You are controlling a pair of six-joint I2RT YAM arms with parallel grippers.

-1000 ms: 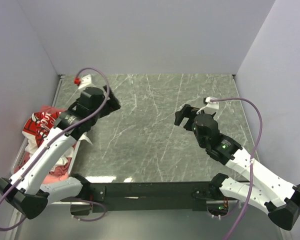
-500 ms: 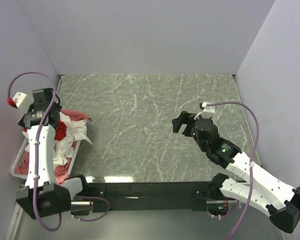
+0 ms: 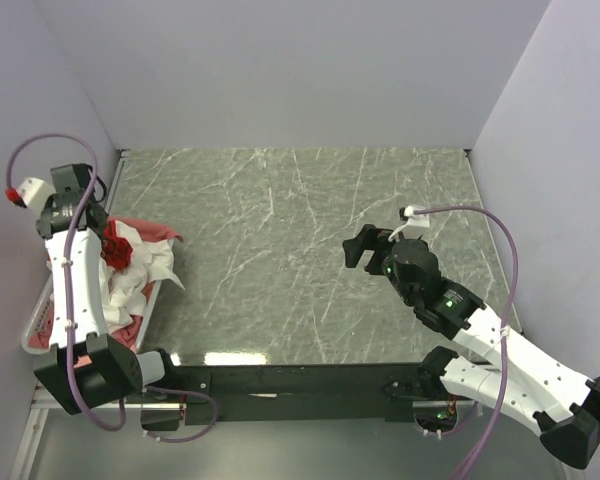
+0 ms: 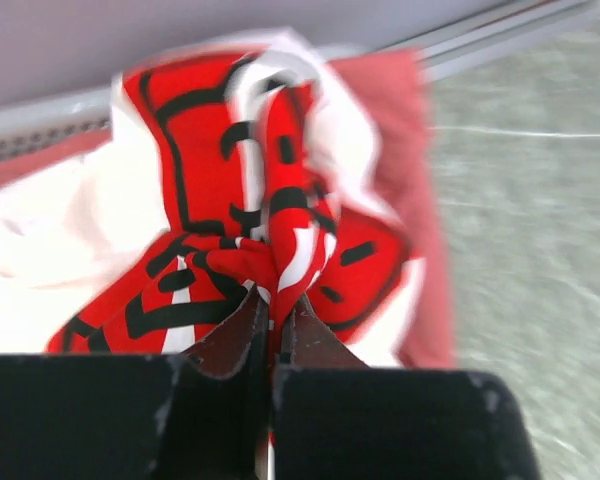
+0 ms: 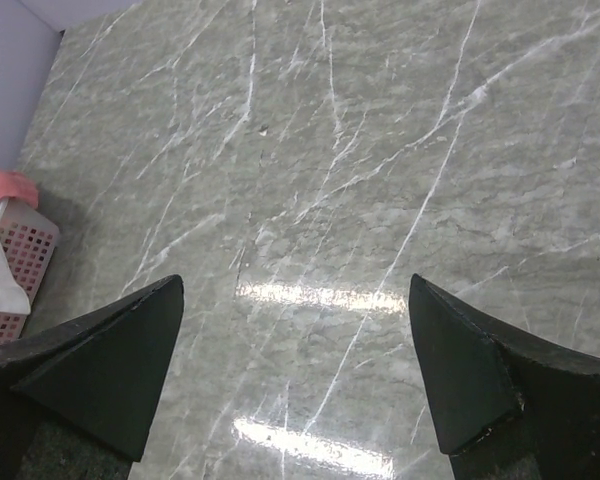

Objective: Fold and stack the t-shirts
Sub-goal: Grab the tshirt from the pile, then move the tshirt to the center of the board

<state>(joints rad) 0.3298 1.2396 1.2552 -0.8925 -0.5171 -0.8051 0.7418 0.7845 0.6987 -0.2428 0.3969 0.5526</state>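
The printed white t-shirt will next be lifted from the basket by the left gripper and swung across over the middle of the marble (image 3: 292,250).
A heap of t-shirts lies in a white plastic basket (image 3: 36,326) with small holes at the table's left edge. The white t-shirt (image 3: 148,272) with a red print (image 4: 210,170) is on top. A salmon t-shirt (image 3: 158,232) hangs over the basket's far corner and also shows behind the print (image 4: 420,190). My left gripper (image 3: 114,250) (image 4: 274,302) is shut on a bunched fold of the printed white t-shirt. My right gripper (image 3: 359,246) (image 5: 295,285) hovers open over bare marble, right of centre, holding nothing.
The grey marble table (image 3: 300,260) is boxed in by lilac walls at the back and both sides. The basket (image 5: 22,250) with white cloth (image 5: 0,280) and a salmon t-shirt (image 5: 5,186) sits far left in the right wrist view.
My left arm swung from over the table's left part back to the basket and closed on the printed t-shirt. The right arm barely shifted.
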